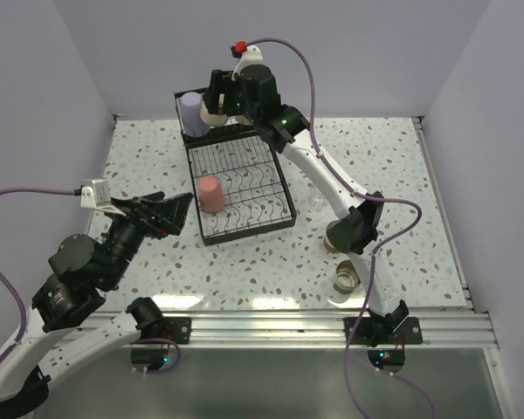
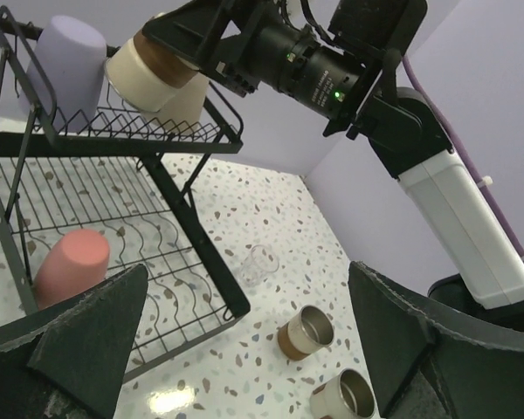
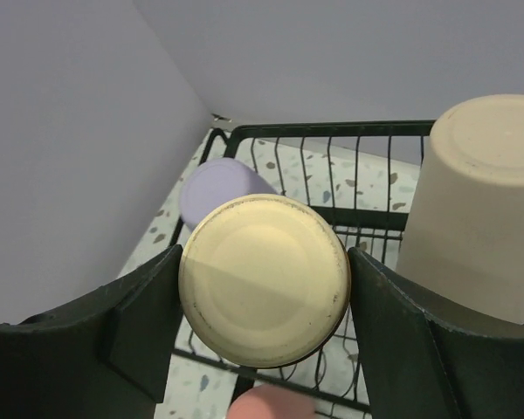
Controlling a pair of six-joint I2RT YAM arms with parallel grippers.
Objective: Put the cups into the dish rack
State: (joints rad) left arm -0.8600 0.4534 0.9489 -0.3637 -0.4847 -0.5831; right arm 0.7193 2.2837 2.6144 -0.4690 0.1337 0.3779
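Note:
The short tan cup goes into the upper basket [image 1: 224, 128] next, as the robot's right gripper lowers it and shifts from the lavender cup toward the tall beige cup.
The black wire dish rack [image 1: 279, 202] stands at mid-table. A lavender cup [image 1: 190, 111] sits upside down in its upper basket, and a red-pink cup [image 1: 211, 194] in the lower tray. My right gripper [image 1: 215, 111] is shut on a short tan cup [image 3: 264, 279], held bottom-up over the upper basket [image 3: 332, 129] between the lavender cup [image 3: 211, 182] and a tall beige cup [image 3: 480, 205]. My left gripper [image 1: 176, 209] is open and empty, left of the rack. A clear glass [image 2: 259, 264] and two tan-and-metallic cups [image 2: 304, 332] [image 2: 345, 394] stand on the table right of the rack.
The right arm's elbow [image 1: 360, 225] hangs over one tan cup [image 1: 335, 241]; the other [image 1: 347, 278] stands nearer the front rail. Walls close the table at the back and both sides.

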